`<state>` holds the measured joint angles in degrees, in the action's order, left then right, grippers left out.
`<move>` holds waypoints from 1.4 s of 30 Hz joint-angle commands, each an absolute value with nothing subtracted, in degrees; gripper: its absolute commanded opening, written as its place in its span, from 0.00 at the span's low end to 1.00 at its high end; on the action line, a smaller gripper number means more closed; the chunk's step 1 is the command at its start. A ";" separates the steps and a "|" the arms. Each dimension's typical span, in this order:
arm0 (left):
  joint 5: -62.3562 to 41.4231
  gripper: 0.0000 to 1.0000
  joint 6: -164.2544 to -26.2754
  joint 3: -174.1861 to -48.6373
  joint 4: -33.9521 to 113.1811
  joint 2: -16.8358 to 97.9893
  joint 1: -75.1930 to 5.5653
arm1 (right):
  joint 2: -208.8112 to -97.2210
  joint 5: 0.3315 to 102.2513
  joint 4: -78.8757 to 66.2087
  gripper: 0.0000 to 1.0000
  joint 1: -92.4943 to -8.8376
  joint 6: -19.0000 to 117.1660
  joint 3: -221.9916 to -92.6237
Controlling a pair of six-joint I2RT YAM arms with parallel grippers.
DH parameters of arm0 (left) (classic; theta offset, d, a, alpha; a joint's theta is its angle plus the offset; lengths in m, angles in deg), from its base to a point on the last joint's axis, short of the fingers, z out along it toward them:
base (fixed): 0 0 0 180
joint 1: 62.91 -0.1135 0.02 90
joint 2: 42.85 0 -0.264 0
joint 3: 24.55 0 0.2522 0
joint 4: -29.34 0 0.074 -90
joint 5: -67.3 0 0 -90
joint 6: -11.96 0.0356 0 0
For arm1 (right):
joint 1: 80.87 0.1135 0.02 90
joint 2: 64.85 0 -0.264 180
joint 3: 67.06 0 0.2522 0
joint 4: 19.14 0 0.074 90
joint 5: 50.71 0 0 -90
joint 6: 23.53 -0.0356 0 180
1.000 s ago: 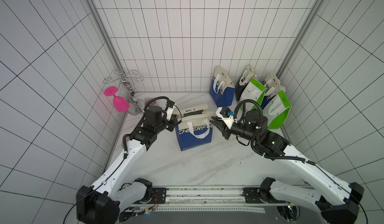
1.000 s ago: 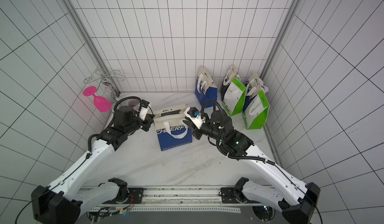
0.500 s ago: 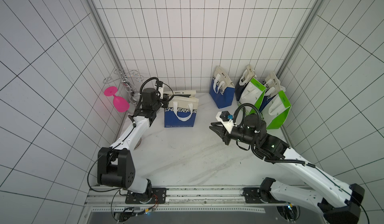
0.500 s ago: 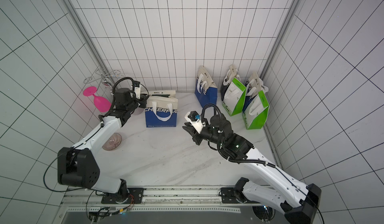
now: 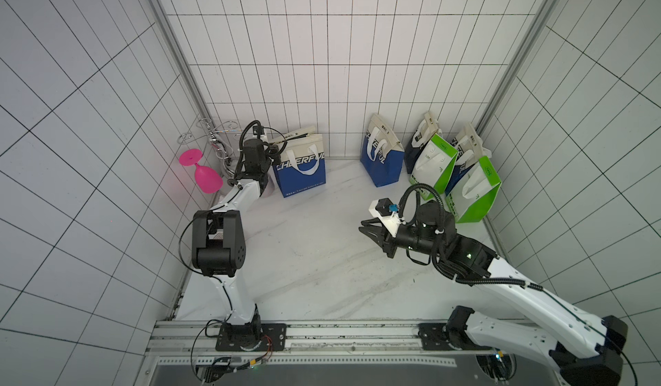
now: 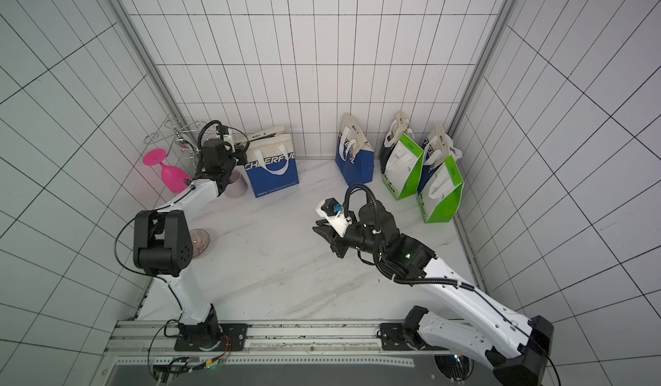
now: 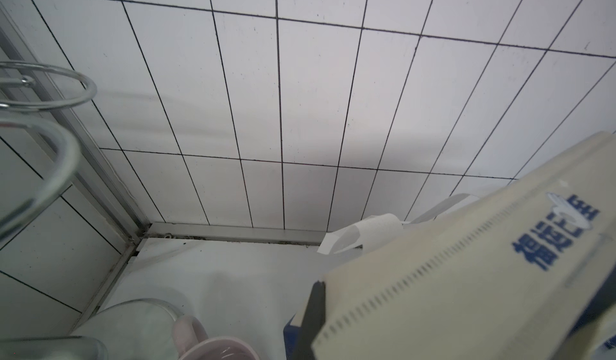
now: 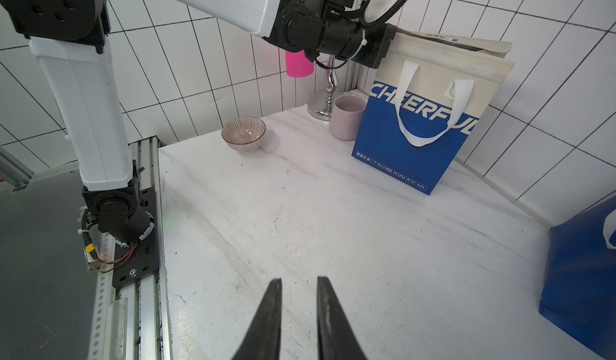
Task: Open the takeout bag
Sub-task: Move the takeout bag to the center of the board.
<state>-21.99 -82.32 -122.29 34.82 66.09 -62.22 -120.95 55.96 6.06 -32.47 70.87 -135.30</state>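
Observation:
The bag's cream top edge will go outward in my left gripper next, toward the tiled wall [image 5: 294,116] [image 7: 410,158] behind it, and I will let go there, since bare tabletop separates the two.
The takeout bag [image 5: 302,173] [image 6: 275,178] is blue below and cream above, with white handles, and stands at the back left by the wall. In the right wrist view the takeout bag [image 8: 413,131] stands upright, its cream top edges slightly apart. My left gripper [image 5: 274,147] [image 6: 244,149] [image 8: 383,50] is shut on the bag's cream top edge [image 7: 466,268], with one dark finger [image 7: 315,308] against it. My right gripper [image 5: 363,225] [image 6: 316,229] [image 8: 296,280] hovers over the middle of the table, open a little, holding nothing.
A pink glass [image 5: 204,177] hangs on a metal rack [image 5: 214,137] in the back left corner. A pale mug [image 6: 236,184] [image 8: 346,118] stands beside the bag, and a striped bowl [image 8: 243,133] is at the left edge. A blue bag [image 5: 381,159] and green-white bags [image 5: 472,187] stand at the back right.
My left gripper has carried the bag from the middle of the table to the back left wall. My right gripper has barely moved, only sinking a little.

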 commanded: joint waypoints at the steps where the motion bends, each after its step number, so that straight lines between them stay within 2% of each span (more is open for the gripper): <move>1: -25.01 0.00 -81.27 -127.37 29.41 67.89 -62.31 | -122.00 56.65 6.91 0.21 -31.74 69.72 -132.43; 7: -24.63 0.00 -78.05 -134.88 31.13 73.14 -63.12 | -123.78 57.31 7.26 0.21 -31.34 69.72 -133.22; 15: -18.94 0.00 -81.63 -140.64 34.00 80.05 -65.91 | -124.44 57.37 7.75 0.21 -30.95 69.71 -133.54; 16: -18.76 0.08 -81.89 -140.62 34.32 80.37 -65.90 | -124.53 57.31 7.82 0.21 -30.88 69.72 -133.64; 17: -18.48 0.21 -82.15 -140.34 34.58 80.46 -65.95 | -124.58 57.21 7.97 0.21 -30.86 69.80 -133.72; 19: -17.46 0.37 -82.95 -139.39 34.48 79.79 -65.90 | -124.60 56.89 7.94 0.21 -30.77 69.85 -133.72; 25: -13.71 0.59 -85.60 -135.89 33.71 73.80 -65.73 | -124.83 55.24 6.97 0.21 -30.68 69.98 -133.73; 31: -8.67 0.63 -89.98 -130.05 38.44 66.15 -65.73 | -124.91 53.74 6.18 0.21 -30.68 69.90 -134.12; 33: -8.23 0.66 -91.59 -127.55 40.64 63.83 -65.72 | -124.68 53.21 6.13 0.21 -30.68 69.81 -134.34; 42: -9.31 0.69 -90.71 -115.89 52.75 50.65 -66.18 | -124.21 47.79 6.05 0.21 -30.81 70.16 -135.84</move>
